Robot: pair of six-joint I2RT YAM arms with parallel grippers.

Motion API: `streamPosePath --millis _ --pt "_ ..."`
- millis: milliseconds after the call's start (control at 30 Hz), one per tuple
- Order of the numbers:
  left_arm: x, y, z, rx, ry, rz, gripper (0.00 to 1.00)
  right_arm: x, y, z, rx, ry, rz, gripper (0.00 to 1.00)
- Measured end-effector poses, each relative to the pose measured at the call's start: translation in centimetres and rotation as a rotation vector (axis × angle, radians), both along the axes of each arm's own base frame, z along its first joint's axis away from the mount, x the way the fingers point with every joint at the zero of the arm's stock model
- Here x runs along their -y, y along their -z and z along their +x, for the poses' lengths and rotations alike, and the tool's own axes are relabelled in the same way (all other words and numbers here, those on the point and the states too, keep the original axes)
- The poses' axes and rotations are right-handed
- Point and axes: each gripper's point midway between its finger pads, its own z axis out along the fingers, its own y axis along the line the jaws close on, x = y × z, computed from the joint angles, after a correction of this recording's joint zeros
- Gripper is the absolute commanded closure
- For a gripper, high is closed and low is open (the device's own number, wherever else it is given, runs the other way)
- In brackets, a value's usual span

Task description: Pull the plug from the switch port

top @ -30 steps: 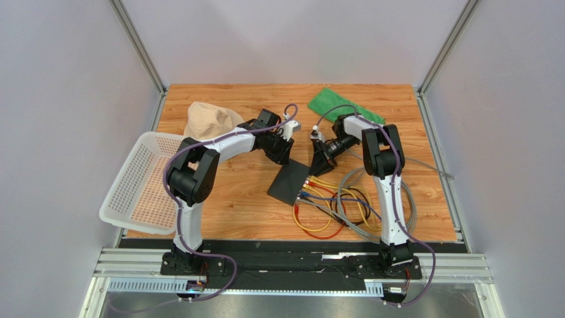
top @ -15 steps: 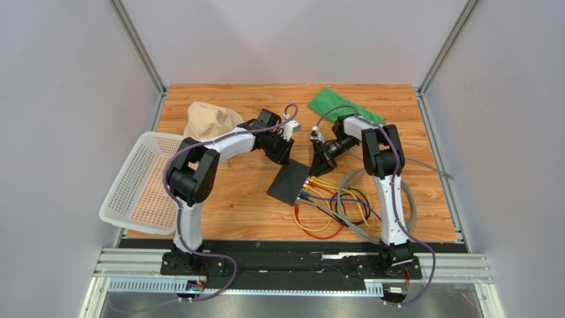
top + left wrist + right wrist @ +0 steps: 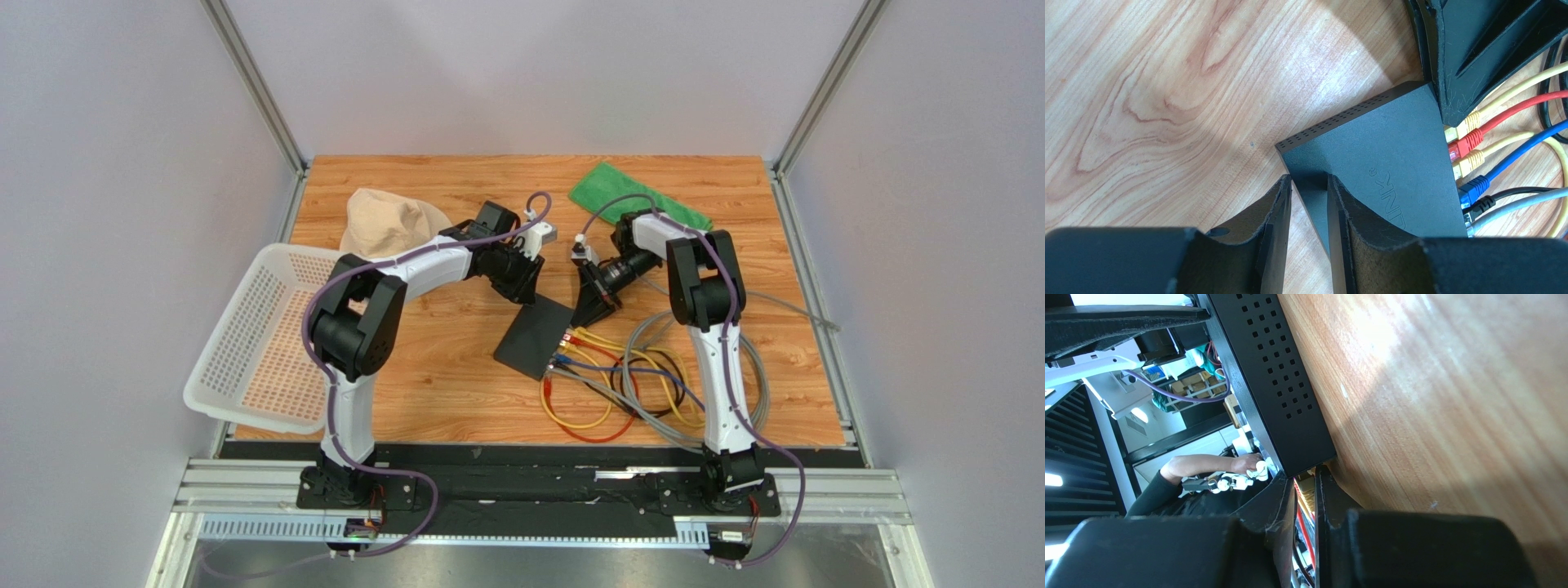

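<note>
I need to pull my right gripper away from the switch (image 3: pixel 535 339) next, then move it outward and release the yellow plug on the tabletop, short of the green cloth and clear of the coils.
The switch (image 3: pixel 535 339) is a flat matte-black box lying on the wood, with several coloured cables in the sockets on its right edge. My left gripper (image 3: pixel 524 287) is shut on its far corner; in the left wrist view the fingers (image 3: pixel 1281 208) straddle that corner of the switch (image 3: pixel 1389 147). My right gripper (image 3: pixel 581 311) reaches down to the farthest socket. Its black fingers (image 3: pixel 1475 55) grip the yellow plug (image 3: pixel 1465 121). In the right wrist view the gripper (image 3: pixel 1306 479) has a narrow gap, shut on the yellow plug (image 3: pixel 1307 489) beside the switch's vented side (image 3: pixel 1278 392).
Red, yellow, blue and grey cables (image 3: pixel 620 380) coil on the table to the right of the switch. A white mesh basket (image 3: pixel 264 337) hangs over the left edge. A beige cloth (image 3: pixel 386 221) and a green cloth (image 3: pixel 638 196) lie at the back.
The right gripper's jaws have drawn together on the yellow plug. Neither arm has shifted much, and the left gripper keeps its hold.
</note>
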Motion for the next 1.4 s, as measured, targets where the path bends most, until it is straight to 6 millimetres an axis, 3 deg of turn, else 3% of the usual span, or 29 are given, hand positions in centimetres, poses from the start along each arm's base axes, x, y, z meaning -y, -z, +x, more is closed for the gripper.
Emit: streamPosePath --millis 33,133,167,333,533,667,800,1400 --pt "0.0 0.0 0.0 0.0 0.0 0.0 0.53 0.0 0.0 0.0 0.001 -0.002 0.001 1.0" --pt "0.0 0.1 0.1 0.004 -0.004 0.005 0.26 0.0 0.0 0.0 -0.001 -0.007 -0.001 1.0" --pt "-0.2 0.2 0.1 0.001 -0.009 0.011 0.22 0.0 0.0 0.0 -0.001 -0.008 0.001 1.0" --pt "-0.9 0.2 -0.3 -0.02 -0.032 0.04 0.23 -0.3 0.0 0.1 0.002 -0.014 0.009 1.0" --pt "-0.8 -1.8 -2.1 -0.033 0.003 0.006 0.41 -0.4 0.0 0.1 0.001 -0.016 0.011 1.0" --pt "-0.3 -1.8 -3.1 -0.058 0.045 -0.01 0.45 -0.4 0.0 0.1 0.0 -0.016 0.011 1.0" --pt "0.0 -1.2 -3.9 -0.092 0.073 -0.011 0.46 -0.5 0.0 0.1 0.0 -0.018 0.011 1.0" --pt "1.3 -1.1 -2.8 -0.07 0.128 -0.038 0.39 -0.4 0.0 0.1 0.0 -0.02 0.011 1.0"
